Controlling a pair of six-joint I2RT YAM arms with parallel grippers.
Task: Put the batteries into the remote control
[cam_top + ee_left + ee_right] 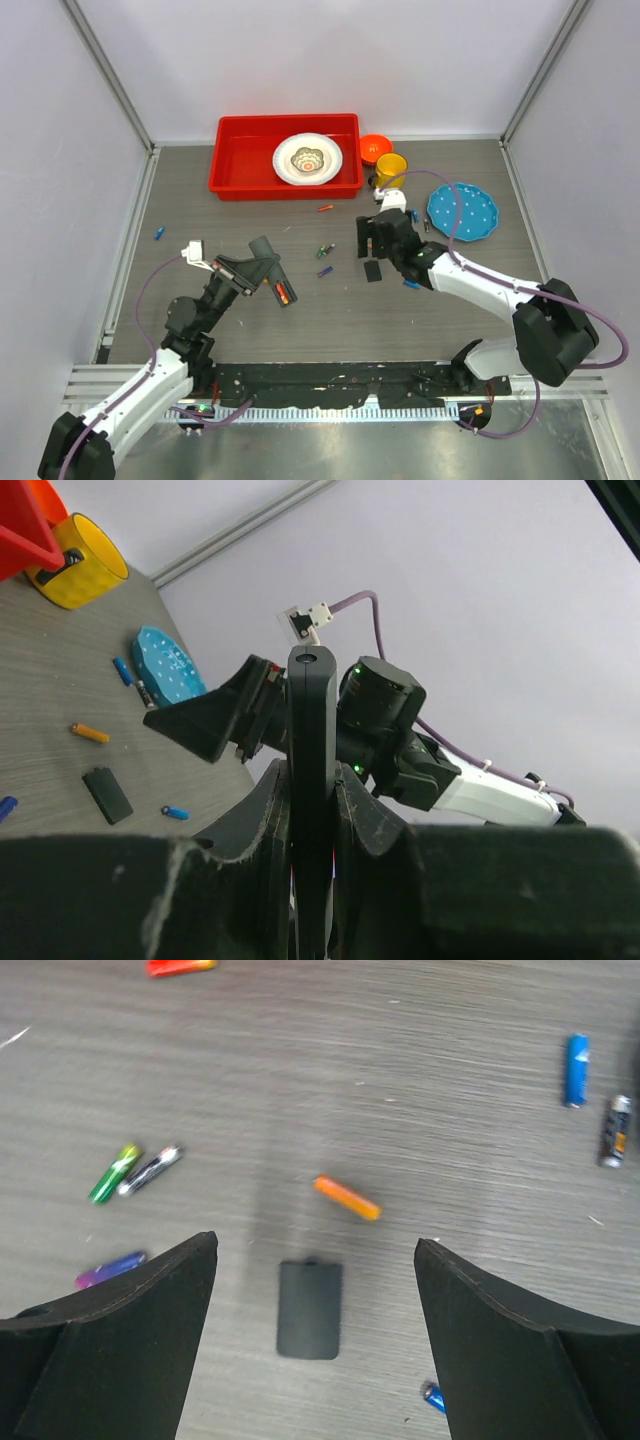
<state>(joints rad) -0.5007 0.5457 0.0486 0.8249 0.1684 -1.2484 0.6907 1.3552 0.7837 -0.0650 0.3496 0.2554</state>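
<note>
The orange battery lies slanted. My right gripper moves down past the black cover next and turns until its fingers straddle the battery's ends point(370, 247) point(347, 1197).
My left gripper point(268, 268) is shut on the remote control point(262, 246), a slim black bar held off the table. A red battery point(283, 292) lies in its slot. In the left wrist view the remote control point(310, 710) stands edge-on between the two fingers point(262, 810). My right gripper point(315, 1243) hangs open and holds nothing, above the flat black cover point(310, 1308). An orange battery point(347, 1197) lies just beyond the cover. Green point(115, 1173), purple point(110, 1270) and blue point(576, 1070) batteries are scattered on the table.
A red tray point(232, 170) holding a white plate stands at the back. An orange bowl point(375, 148) and a yellow cup point(391, 168) sit right of it, a blue plate point(462, 212) further right. A red battery point(325, 208) lies near the tray, a blue one point(159, 234) far left.
</note>
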